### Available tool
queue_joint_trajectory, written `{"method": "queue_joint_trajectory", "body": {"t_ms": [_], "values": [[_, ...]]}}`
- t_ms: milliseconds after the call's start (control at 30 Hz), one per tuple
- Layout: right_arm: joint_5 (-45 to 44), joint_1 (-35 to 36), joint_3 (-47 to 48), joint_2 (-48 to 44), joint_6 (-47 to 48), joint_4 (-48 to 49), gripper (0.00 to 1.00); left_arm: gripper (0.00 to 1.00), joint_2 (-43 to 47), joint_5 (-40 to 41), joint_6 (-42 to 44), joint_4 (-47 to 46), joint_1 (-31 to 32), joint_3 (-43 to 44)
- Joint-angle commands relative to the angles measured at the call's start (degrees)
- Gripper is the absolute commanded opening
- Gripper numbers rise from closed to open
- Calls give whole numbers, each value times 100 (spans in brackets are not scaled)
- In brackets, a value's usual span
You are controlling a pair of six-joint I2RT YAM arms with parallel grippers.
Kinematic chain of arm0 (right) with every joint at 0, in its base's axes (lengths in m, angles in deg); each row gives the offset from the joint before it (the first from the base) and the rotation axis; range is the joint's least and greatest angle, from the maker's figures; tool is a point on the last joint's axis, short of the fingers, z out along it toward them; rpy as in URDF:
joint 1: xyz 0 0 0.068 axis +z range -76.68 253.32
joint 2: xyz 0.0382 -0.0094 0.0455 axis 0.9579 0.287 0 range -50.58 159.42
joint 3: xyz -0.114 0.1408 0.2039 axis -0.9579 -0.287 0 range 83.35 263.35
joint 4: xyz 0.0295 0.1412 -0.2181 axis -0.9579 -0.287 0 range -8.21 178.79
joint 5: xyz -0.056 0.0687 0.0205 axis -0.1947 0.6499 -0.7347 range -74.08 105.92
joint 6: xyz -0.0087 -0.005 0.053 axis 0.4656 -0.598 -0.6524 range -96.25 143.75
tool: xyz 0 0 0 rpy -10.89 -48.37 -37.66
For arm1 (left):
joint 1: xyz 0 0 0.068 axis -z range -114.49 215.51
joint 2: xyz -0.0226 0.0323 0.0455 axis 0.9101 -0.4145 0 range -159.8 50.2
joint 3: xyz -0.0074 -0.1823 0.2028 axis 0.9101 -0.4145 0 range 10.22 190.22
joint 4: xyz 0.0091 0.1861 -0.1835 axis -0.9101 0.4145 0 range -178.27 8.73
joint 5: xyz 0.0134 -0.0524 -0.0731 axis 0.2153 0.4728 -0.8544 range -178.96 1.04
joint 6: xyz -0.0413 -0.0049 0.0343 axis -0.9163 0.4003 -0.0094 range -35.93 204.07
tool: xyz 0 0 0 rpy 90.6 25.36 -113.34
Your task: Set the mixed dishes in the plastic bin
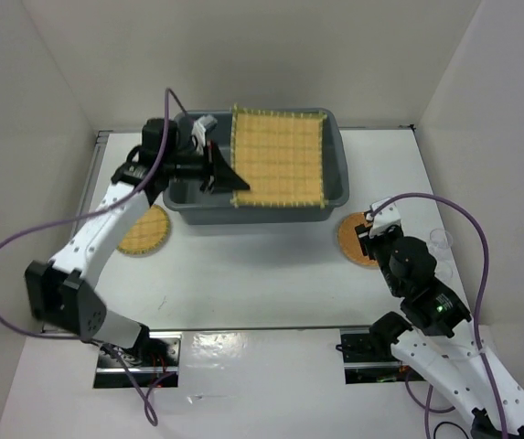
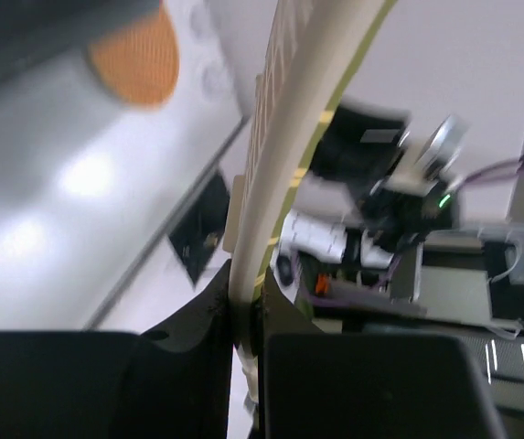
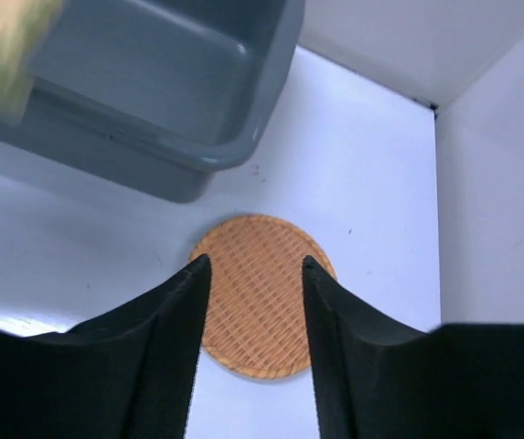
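Observation:
The mat (image 1: 278, 159) is still above the open bin, so my left gripper should go down inside the bin, move slightly to the right in the top view, and release the mat's edge.
My left gripper (image 1: 229, 176) is shut on the left edge of the square yellow woven mat (image 1: 278, 159) and holds it over the dark grey plastic bin (image 1: 338, 151). In the left wrist view the mat (image 2: 284, 137) runs edge-on between my fingers (image 2: 188, 352). My right gripper (image 3: 254, 270) is open and hovers over a round tan-orange disc (image 3: 260, 293), which lies right of the bin (image 3: 152, 82); in the top view that disc (image 1: 350, 240) is partly hidden by the arm. The other disc (image 1: 144, 230) lies on the table left of the bin. Two clear glass cups (image 1: 441, 241) stand at the far right.
White walls close in the table on the left, back and right. The right wall stands close beside the cups. Purple cables loop off both arms.

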Motion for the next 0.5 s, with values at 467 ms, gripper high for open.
{"method": "queue_joint_trajectory", "body": {"t_ms": [467], "values": [[-501, -71, -382, -216, -214, 456, 66, 0, -5383, -785, 910, 994, -439, 4909]]}}
